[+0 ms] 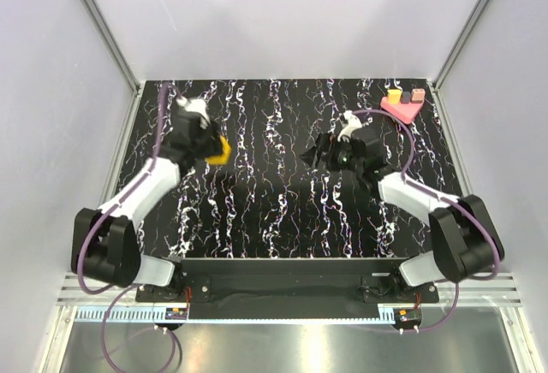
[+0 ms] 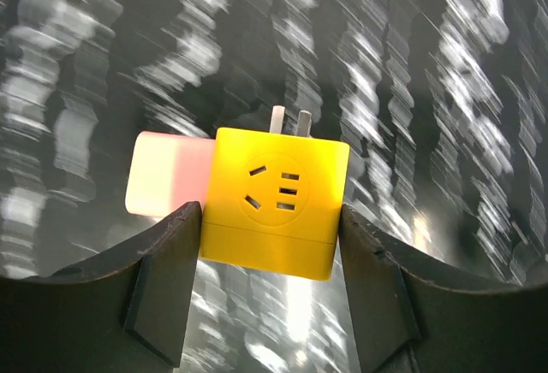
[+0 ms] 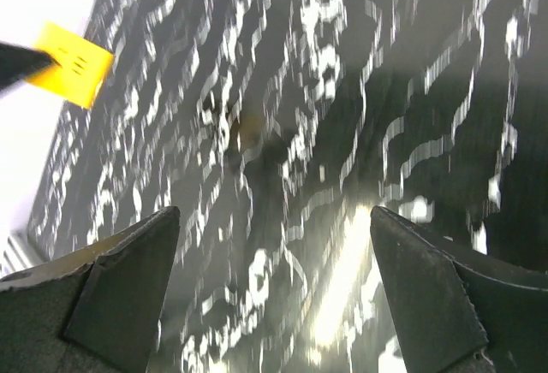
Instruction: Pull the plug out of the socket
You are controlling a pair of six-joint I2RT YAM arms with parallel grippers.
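Note:
I will carry the socket [image 1: 219,149] back and down with my left gripper to release it on the clear tabletop, below and to the gripper's right in the top view.
My left gripper [image 2: 270,219] is shut on a yellow cube socket [image 2: 278,202], one finger on each side, and holds it above the table. Two metal prongs stick out of the cube's far face. A pale pink plug [image 2: 169,176] sits on the socket's left side, touching it. In the top view the socket [image 1: 219,149] shows at the left gripper [image 1: 212,146]; the plug is hidden there. My right gripper [image 1: 321,152] is open and empty over the table's middle, apart from the socket. The right wrist view [image 3: 274,215] shows the socket [image 3: 75,65] far off at upper left.
A pink tray [image 1: 402,109] with a yellow and a pink cube stands at the back right corner. The table [image 1: 274,210] has a black marbled top. Grey walls close in the left, back and right.

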